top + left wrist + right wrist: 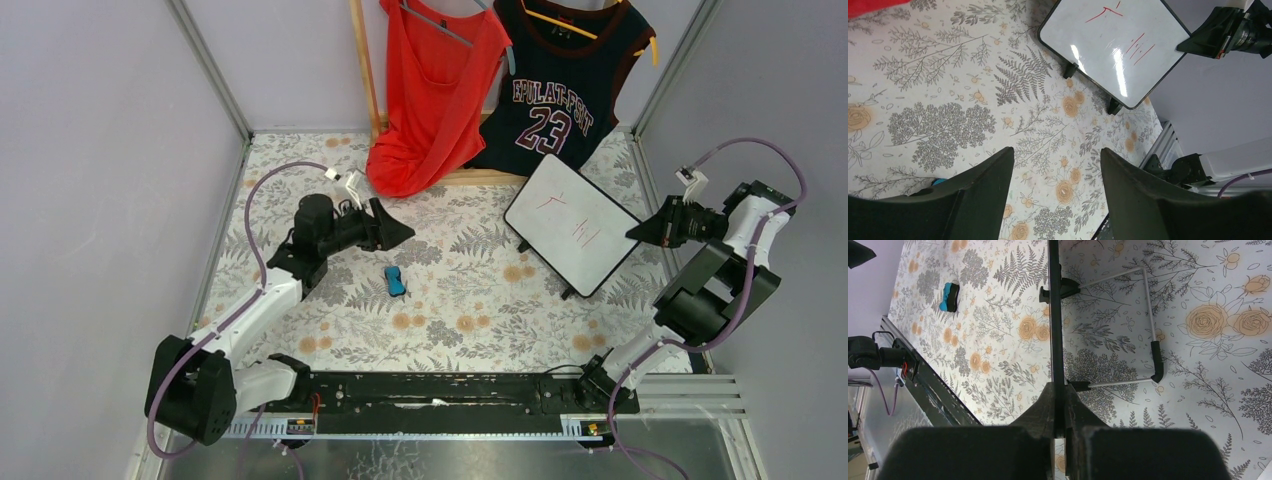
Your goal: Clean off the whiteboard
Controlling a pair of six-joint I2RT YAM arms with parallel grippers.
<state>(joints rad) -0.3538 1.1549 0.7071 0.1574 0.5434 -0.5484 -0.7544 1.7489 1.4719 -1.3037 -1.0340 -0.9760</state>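
Observation:
The whiteboard still has red strokes on it, so my left gripper needs to turn its fingers down next and lower back toward the base onto the blue eraser's middle (395, 281), to clean the whiteboard (572, 224).
The whiteboard (572, 224) stands tilted at the right of the flowered cloth, with thin red strokes (585, 233) on its face. It also shows in the left wrist view (1113, 45). In the right wrist view I see only its black edge (1054, 315) and its wire stand (1149, 315). My right gripper (632, 233) (1059, 387) is shut on the board's right edge. A small blue eraser (396, 281) (949, 296) lies on the cloth mid-table. My left gripper (408, 233) (1055, 152) is open and empty, above the cloth just behind the eraser.
A red top (435, 90) and a dark jersey (560, 80) hang at the back on a wooden rail (362, 60). A black mounting rail (440, 390) runs along the near edge. Pale grey walls close in both sides.

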